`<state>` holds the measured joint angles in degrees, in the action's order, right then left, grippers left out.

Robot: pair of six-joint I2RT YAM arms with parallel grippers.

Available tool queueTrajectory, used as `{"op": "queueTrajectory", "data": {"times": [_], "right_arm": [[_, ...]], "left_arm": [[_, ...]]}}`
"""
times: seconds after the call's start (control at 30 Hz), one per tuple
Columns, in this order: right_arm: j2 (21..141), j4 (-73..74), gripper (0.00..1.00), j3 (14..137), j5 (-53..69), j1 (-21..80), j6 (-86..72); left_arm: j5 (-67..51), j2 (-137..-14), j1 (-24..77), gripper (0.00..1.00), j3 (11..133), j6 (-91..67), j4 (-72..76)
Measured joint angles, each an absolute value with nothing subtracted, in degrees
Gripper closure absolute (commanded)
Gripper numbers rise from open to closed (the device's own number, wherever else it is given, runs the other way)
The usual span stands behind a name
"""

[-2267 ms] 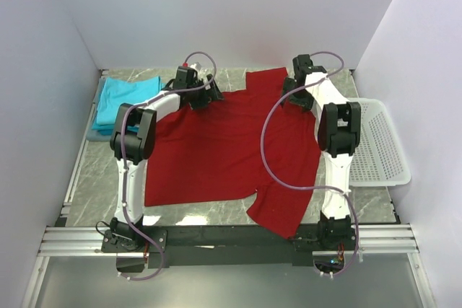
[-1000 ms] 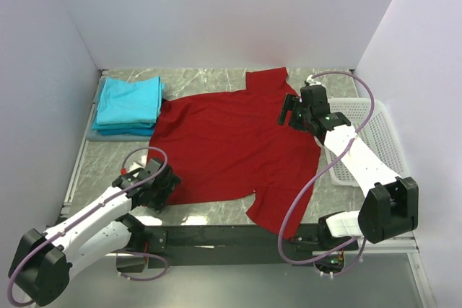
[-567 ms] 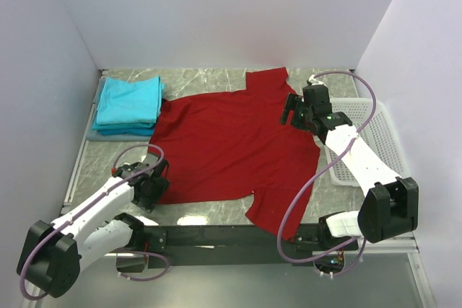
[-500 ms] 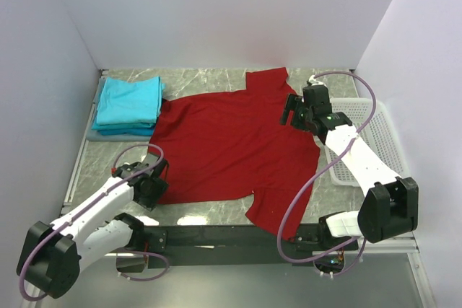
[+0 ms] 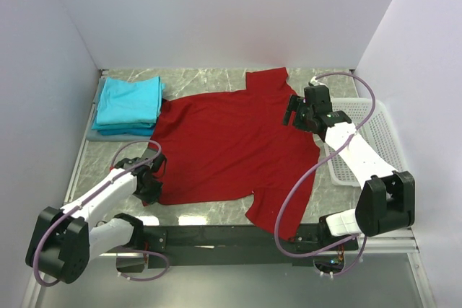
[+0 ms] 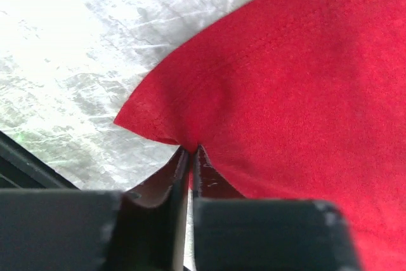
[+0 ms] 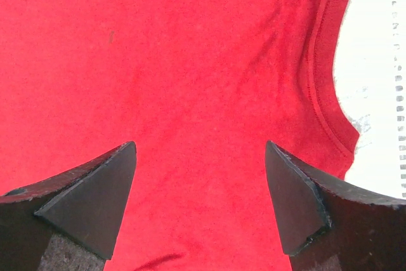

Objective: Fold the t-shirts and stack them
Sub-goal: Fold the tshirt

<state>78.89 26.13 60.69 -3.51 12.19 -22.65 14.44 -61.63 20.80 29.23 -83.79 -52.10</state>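
Note:
I will next move my right gripper back and down onto the near sleeve's cuff (image 5: 270,229), because it is below and back from that gripper and the hem corner is held.
A dark red t-shirt (image 5: 231,146) lies spread flat over the marble table, its collar toward the right. My left gripper (image 5: 149,187) is low at the shirt's near left hem corner and shut on the red cloth (image 6: 190,150), which bunches into the pinch. My right gripper (image 5: 296,112) hovers over the shirt near the collar, open, with only red fabric (image 7: 203,93) showing between its fingers (image 7: 101,188). Folded teal t-shirts (image 5: 130,102) are stacked at the far left.
A white lattice basket (image 5: 368,142) stands at the right edge of the table. The teal stack rests on a grey folded piece (image 5: 108,135). White walls close in the left, back and right sides. A black rail (image 5: 231,236) runs along the near edge.
My left gripper slid in to the shirt's near left corner and shut on the hem. The right gripper stayed open, but rose and moved sideways, by the collar.

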Motion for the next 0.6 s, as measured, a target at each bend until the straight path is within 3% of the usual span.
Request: {"op": "queueTrajectory", "data": {"times": [0.07,0.37,0.6], "right_arm": [[78.91,26.15,0.12,60.69,-3.4,12.16,-22.68],[77.84,26.94,0.12,58.76,-3.99,14.5,-22.39],[73.58,31.64,0.16,52.84,-4.75,34.39,-21.26]], "left_arm": [[14.46,-61.23,20.8,0.99,29.17,-83.68,-51.72],[14.52,-59.33,20.8,0.99,28.34,-82.19,-50.85],[14.87,-55.37,20.8,0.99,26.68,-79.75,-47.4]]}}
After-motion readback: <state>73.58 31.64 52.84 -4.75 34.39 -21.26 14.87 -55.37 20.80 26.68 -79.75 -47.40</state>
